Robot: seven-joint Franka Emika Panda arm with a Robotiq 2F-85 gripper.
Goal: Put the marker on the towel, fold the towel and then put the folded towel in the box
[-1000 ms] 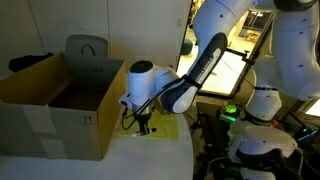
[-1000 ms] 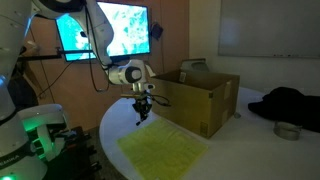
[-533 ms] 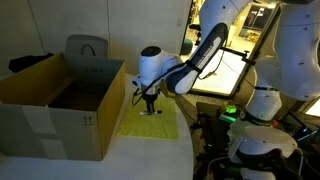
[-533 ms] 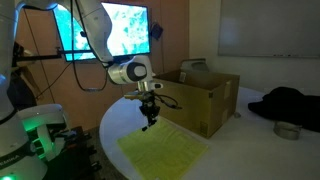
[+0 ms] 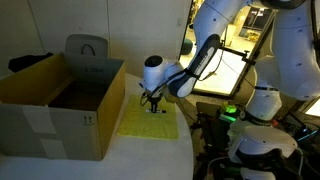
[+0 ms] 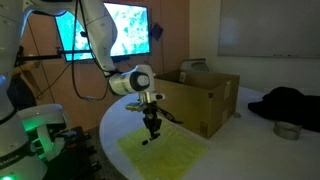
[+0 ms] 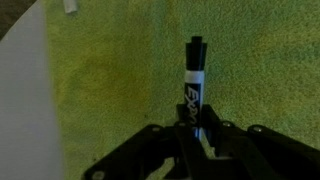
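Note:
The marker is already low over the flat towel's middle (image 5: 153,112), so my gripper should open its fingers over that spot to let go of the marker.
My gripper (image 7: 198,135) is shut on a black and white marker (image 7: 194,82) and holds it just above the yellow-green towel (image 7: 120,70). In both exterior views the gripper (image 5: 154,103) (image 6: 151,126) hangs over the towel (image 5: 150,124) (image 6: 175,152), which lies flat on the white table. The open cardboard box (image 5: 55,100) (image 6: 205,95) stands beside the towel. In the wrist view the marker points away from me, its cap end over the middle of the towel.
The white round table's edge (image 7: 25,110) runs near the towel's side. A monitor (image 6: 115,30) stands behind the arm. A dark bundle (image 6: 290,103) and a roll of tape (image 6: 289,130) lie on the table, past the box. Robot bases with green lights (image 5: 232,113) stand off the table.
The gripper has moved with the marker from the towel's edge near the box to over the towel and has come lower.

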